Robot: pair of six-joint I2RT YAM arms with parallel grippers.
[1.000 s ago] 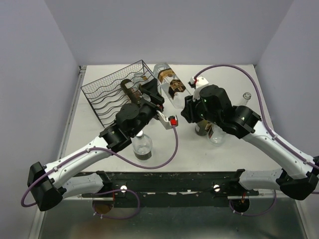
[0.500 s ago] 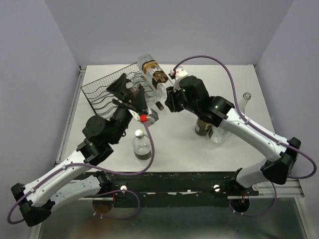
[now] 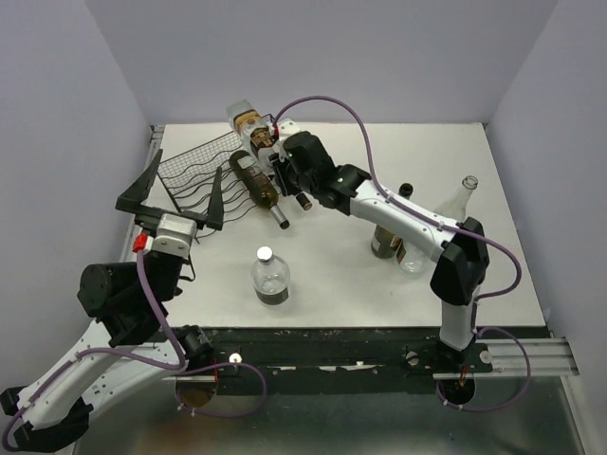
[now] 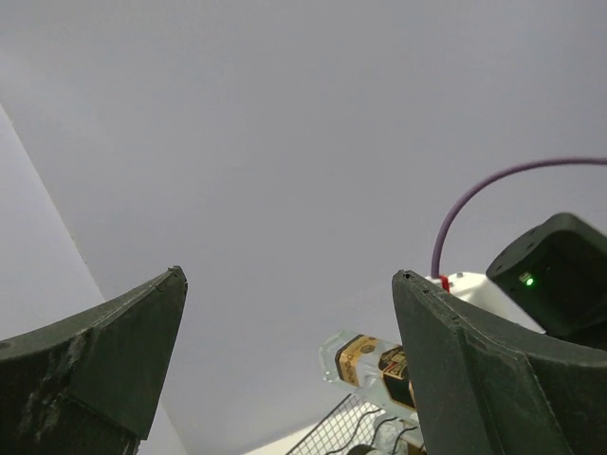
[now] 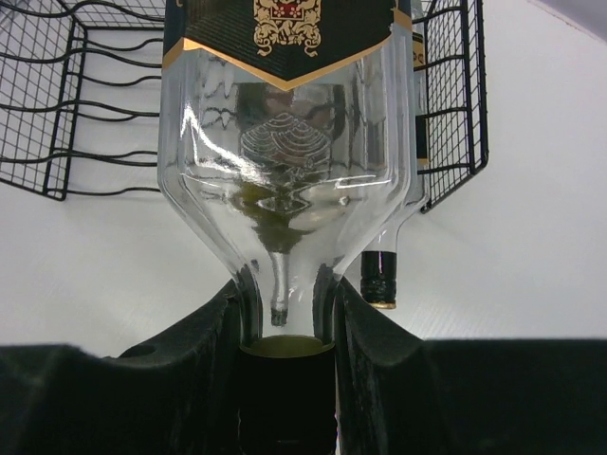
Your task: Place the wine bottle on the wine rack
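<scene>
Next, my right gripper lowers the clear bottle (image 3: 248,126) and shifts it toward the rack's side, over the black-capped bottle.
The black wire wine rack (image 3: 194,171) stands at the far left of the table. A brown wine bottle (image 3: 256,182) lies on its right part, with the capped neck (image 5: 382,284) sticking out over the front. My right gripper (image 3: 273,154) is shut on the neck of a clear labelled bottle (image 3: 248,126). It holds the bottle over the rack's right side, base toward the back wall. In the right wrist view the neck (image 5: 285,308) sits between the fingers, with the rack (image 5: 57,114) behind. My left gripper (image 3: 185,175) is open and empty, raised near the rack's front left; in its own view (image 4: 286,275) it faces the wall.
A small clear bottle with a white cap (image 3: 270,277) stands at the table's front middle. Several bottles (image 3: 391,242) stand at the right, one tall and clear (image 3: 462,197). A black cap (image 3: 406,190) tops one of them. The right arm spans the table's middle.
My left arm has pulled back from the rack to the near left, its gripper open. My right arm has carried the clear bottle leftward to over the rack.
</scene>
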